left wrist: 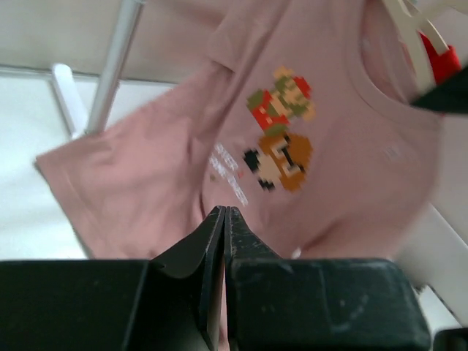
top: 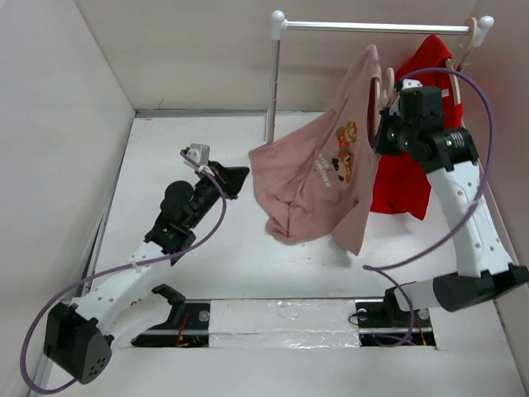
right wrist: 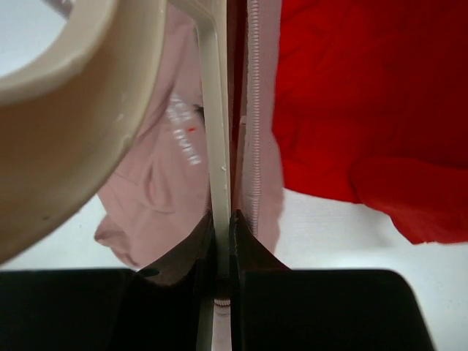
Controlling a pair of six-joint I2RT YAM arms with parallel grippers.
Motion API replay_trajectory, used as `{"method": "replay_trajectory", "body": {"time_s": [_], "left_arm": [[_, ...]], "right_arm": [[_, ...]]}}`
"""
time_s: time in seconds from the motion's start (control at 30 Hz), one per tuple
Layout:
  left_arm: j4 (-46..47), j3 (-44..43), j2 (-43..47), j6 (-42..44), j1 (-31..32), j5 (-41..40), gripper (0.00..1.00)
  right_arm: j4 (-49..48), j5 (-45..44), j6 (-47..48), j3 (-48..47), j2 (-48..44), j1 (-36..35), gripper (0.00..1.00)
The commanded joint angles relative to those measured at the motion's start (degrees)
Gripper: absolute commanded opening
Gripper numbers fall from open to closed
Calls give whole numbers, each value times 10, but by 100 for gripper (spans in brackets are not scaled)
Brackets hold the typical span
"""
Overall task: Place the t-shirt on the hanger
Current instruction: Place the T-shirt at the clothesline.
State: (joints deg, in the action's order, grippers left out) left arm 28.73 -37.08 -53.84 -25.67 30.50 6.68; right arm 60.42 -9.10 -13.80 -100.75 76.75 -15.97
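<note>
My right gripper carries the beige hanger's hook outward next onto the white rack bar [top: 436,30] beside the red t-shirt's hanger and releases, as that part's bare.
The dusty pink t-shirt [top: 318,178] hangs in the air from its collar, its lower part bunched just above the table. Its orange-brown print [top: 345,151] faces the camera. The pale beige hanger [top: 389,85] sits at the collar. My right gripper [top: 385,124] is shut on the hanger's thin bar [right wrist: 216,146], with the pink collar seam [right wrist: 254,110] beside it and the hook [right wrist: 73,110] close to the camera. My left gripper [top: 237,178] is shut and empty, just left of the shirt's bottom hem; the left wrist view shows its fingertips [left wrist: 224,213] pressed together before the shirt [left wrist: 344,161].
A bright red t-shirt [top: 405,178] hangs on its own hanger [top: 469,37] from the white rack rail [top: 372,26], right behind the right gripper. The rack post [top: 271,91] stands behind the pink shirt. Walls close in on the left, back and right.
</note>
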Motion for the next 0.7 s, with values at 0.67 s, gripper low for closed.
{"method": "replay_trajectory", "body": {"time_s": [0.67], "left_arm": [[-43,39,86,52,225,-191,0]], "right_arm": [[-39,106,-9,-371,258,189,0]]}}
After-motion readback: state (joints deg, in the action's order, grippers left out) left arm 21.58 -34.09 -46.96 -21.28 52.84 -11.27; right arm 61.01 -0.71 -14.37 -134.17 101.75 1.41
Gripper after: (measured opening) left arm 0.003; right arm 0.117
